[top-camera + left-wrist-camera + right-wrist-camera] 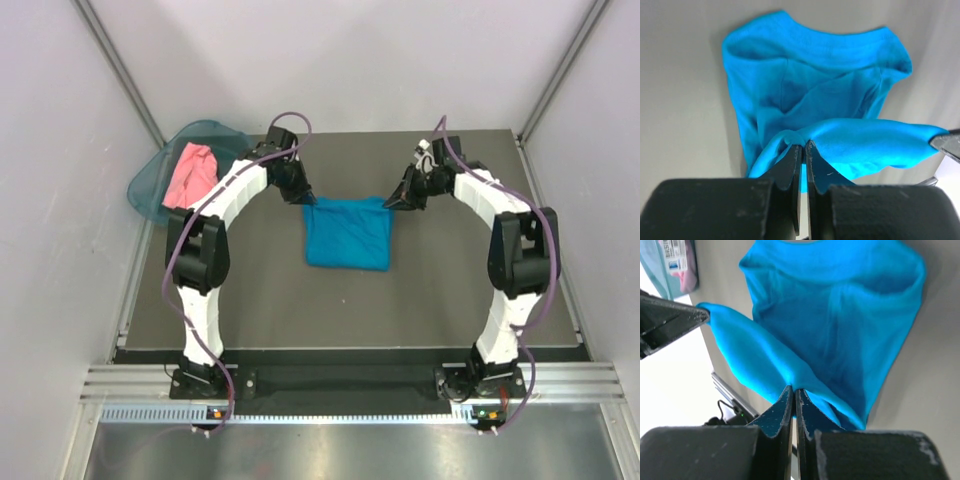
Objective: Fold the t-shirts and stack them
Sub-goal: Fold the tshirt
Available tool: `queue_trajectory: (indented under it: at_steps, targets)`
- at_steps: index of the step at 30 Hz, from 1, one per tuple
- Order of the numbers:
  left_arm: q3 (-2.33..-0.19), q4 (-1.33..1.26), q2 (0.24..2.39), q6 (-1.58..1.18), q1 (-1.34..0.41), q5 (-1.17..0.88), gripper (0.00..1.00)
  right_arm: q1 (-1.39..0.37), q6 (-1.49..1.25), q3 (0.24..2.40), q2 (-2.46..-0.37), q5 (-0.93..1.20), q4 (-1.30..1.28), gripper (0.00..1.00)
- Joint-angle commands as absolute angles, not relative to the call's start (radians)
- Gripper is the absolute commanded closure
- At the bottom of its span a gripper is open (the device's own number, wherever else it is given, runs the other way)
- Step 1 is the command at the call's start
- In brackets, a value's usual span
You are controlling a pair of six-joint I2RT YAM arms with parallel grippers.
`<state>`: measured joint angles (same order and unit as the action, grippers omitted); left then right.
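Observation:
My left gripper moves down next and carries its pinched corner outward onto the lower layer's far corner. That layer still lies uncovered beyond the raised edge.
The teal-blue t-shirt (347, 233) lies partly folded on the dark mat in the middle, its far edge lifted. My left gripper (307, 199) is shut on the shirt's far left corner; in the left wrist view (804, 145) the cloth (830, 95) is pinched between the closed jaws. My right gripper (391, 202) is shut on the far right corner; in the right wrist view (794, 390) the cloth (840, 315) hangs from the closed jaws. The salmon-pink t-shirt (190, 172) lies crumpled in the basket at the far left.
A teal plastic basket (150, 180) sits at the mat's far left corner, holding the pink shirt. The dark mat (420, 300) ends at a metal rail by the arm bases. Grey walls stand on both sides and behind.

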<state>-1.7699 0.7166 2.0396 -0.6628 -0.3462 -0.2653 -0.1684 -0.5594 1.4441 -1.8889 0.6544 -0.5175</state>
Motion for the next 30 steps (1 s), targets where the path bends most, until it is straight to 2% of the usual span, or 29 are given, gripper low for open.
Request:
queue_trajectory:
  at_steps: [1, 10, 15, 18, 19, 20, 21, 22, 24, 26, 30]
  targets:
    - [-1.861, 0.723, 2.078, -0.640, -0.324, -0.296, 1.00, -0.150, -0.545, 1.560, -1.951, 0.695, -0.514, 1.00]
    - [-1.999, 0.721, 2.218, -0.656, -0.299, -0.341, 1.00, -0.138, -0.555, 1.716, -2.106, 0.724, -0.537, 1.00]
    - [-2.057, 0.710, 2.293, -0.672, -0.295, -0.360, 1.00, -0.127, -0.557, 1.759, -2.167, 0.736, -0.543, 0.97]
    - [-2.094, 0.713, 2.338, -0.673, -0.290, -0.359, 0.89, -0.120, -0.555, 1.779, -2.192, 0.732, -0.548, 0.91]
    - [-2.105, 0.715, 2.348, -0.673, -0.285, -0.351, 0.81, -0.118, -0.552, 1.790, -2.200, 0.729, -0.549, 0.89]
    - [-2.115, 0.718, 2.362, -0.672, -0.282, -0.341, 0.76, -0.114, -0.548, 1.798, -2.213, 0.721, -0.554, 0.79]
    - [-2.140, 0.724, 2.367, -0.667, -0.281, -0.328, 0.73, -0.107, -0.537, 1.811, -2.224, 0.716, -0.575, 0.77]
    - [-2.157, 0.745, 2.367, -0.663, -0.278, -0.281, 0.65, -0.103, -0.493, 1.863, -2.233, 0.701, -0.606, 0.75]
    - [-2.209, 0.776, 2.352, -0.625, -0.276, -0.226, 0.59, -0.092, -0.436, 1.946, -2.244, 0.614, -0.719, 0.62]
    - [-2.214, 0.793, 2.306, -0.600, -0.275, -0.160, 0.54, -0.091, -0.344, 2.000, -2.235, 0.507, -0.825, 0.55]
    - [-2.134, 0.772, 2.215, -0.594, -0.278, -0.205, 0.54, -0.118, -0.271, 2.016, -2.181, 0.455, -0.861, 0.48]
